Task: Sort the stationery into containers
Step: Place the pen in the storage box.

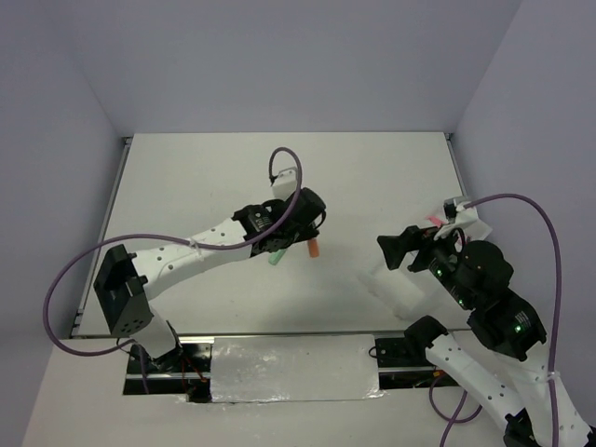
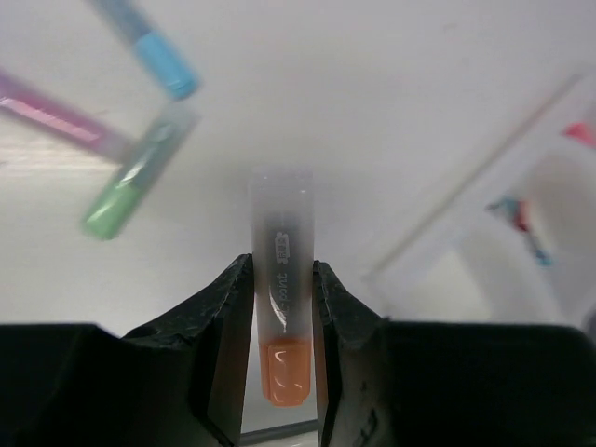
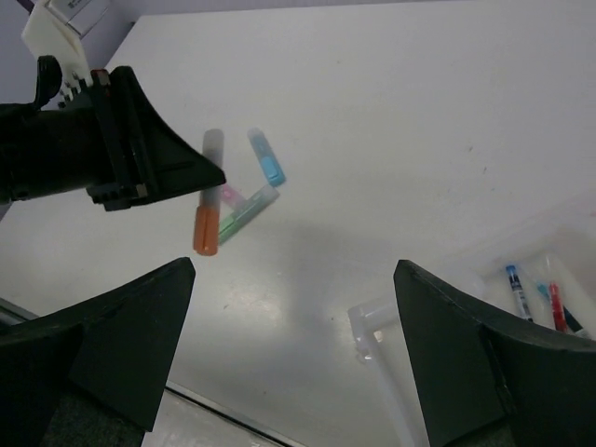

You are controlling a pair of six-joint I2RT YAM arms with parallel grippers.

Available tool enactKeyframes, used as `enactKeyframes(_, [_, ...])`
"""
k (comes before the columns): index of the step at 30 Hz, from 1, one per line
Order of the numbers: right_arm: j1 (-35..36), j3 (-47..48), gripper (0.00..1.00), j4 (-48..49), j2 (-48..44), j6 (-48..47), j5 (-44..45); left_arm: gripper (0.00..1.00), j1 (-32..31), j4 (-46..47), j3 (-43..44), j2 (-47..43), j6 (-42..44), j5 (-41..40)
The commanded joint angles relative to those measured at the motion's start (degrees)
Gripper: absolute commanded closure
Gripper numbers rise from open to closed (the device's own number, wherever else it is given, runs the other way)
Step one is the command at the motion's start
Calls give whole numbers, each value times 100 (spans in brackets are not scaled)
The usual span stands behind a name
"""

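Observation:
The left gripper carries the orange-capped highlighter (image 2: 284, 307) to the right in the top view, over the tray's near section (image 2: 445, 289) next, then releases it, as that section stands empty.
My left gripper (image 2: 282, 279) is shut on an orange-capped highlighter (image 2: 284, 307) and holds it above the table, left of the translucent tray (image 2: 484, 209). It shows from above in the top view (image 1: 298, 228) with the orange cap (image 1: 314, 249) sticking out. Green (image 2: 135, 177), blue (image 2: 160, 54) and purple (image 2: 56, 116) highlighters lie on the table beneath. My right gripper (image 3: 289, 317) is open and empty, hovering over the tray's near-left corner (image 3: 372, 321). A blue pen (image 3: 517, 289) and a red pen (image 3: 556, 305) lie in the tray.
The tray (image 1: 396, 284) lies at the right of the table, partly hidden by my right arm (image 1: 466, 270). Something pink (image 1: 433, 221) shows at its far end. The table's front edge (image 1: 279, 335) runs just before the arm bases.

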Motion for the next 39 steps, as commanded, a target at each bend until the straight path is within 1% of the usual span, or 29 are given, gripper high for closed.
enactKeyframes(1, [22,473,4,-183,-229,102,496,100,-162,1098,466,435,249,57])
enactKeyframes(2, [31,544,4,-305,-255,94,532,97,-197,1405,554,558,311,171])
enactKeyframes(3, [31,631,4,-402,-264,94,619,97,-232,1687,729,846,355,486])
enactKeyframes(4, [22,824,4,-603,-299,111,646,97,-232,2168,818,1006,417,671])
enactKeyframes(6, [22,957,4,-745,-352,137,725,98,-293,2532,1098,1427,356,918])
enactKeyframes(7, [31,1062,4,-841,-422,155,778,98,-329,2916,1169,1560,330,1050])
enactKeyframes(10, [22,1281,4,-1070,-510,217,892,96,-513,3472,1389,2043,294,1130])
enactKeyframes(11, [22,1343,4,-1132,-545,243,945,93,-575,3779,1468,2158,277,1096])
enactKeyframes(14, [31,1572,4,-1326,-598,278,1007,91,-794,4254,1679,2649,259,1157])
enactKeyframes(17, [31,1695,4,-1431,-642,296,954,90,-874,4580,1689,2861,163,1218])
enactKeyframes(21, [22,1661,4,-1528,-677,304,875,89,-1032,4765,1680,2976,22,1210])
enactKeyframes(24, [22,1617,4,-1554,-695,304,805,87,-1181,4985,1566,2976,4,1139])
enactKeyframes(27, [31,1608,4,-1555,-730,313,787,79,-1304,5021,1609,3081,13,1077])
enactKeyframes(29, [31,1634,4,-1572,-748,339,761,78,-1340,4977,1627,3134,-65,1147])
enactKeyframes(32, [39,1678,4,-1589,-774,331,769,72,-1384,5038,1496,3178,-145,1139])
enactKeyframes(35, [22,1713,4,-1625,-756,348,735,58,-1401,5153,1390,3187,-163,1244])
enactKeyframes(36, [31,1713,4,-1616,-756,340,708,48,-1401,5170,1381,3178,-154,1271])
enactKeyframes(38, [31,1704,5,-1598,-739,348,682,36,-1436,5135,1355,3082,-101,1245])
enactKeyframes(39, [22,1704,5,-1581,-713,348,673,26,-1445,5100,1346,3038,-84,1158])
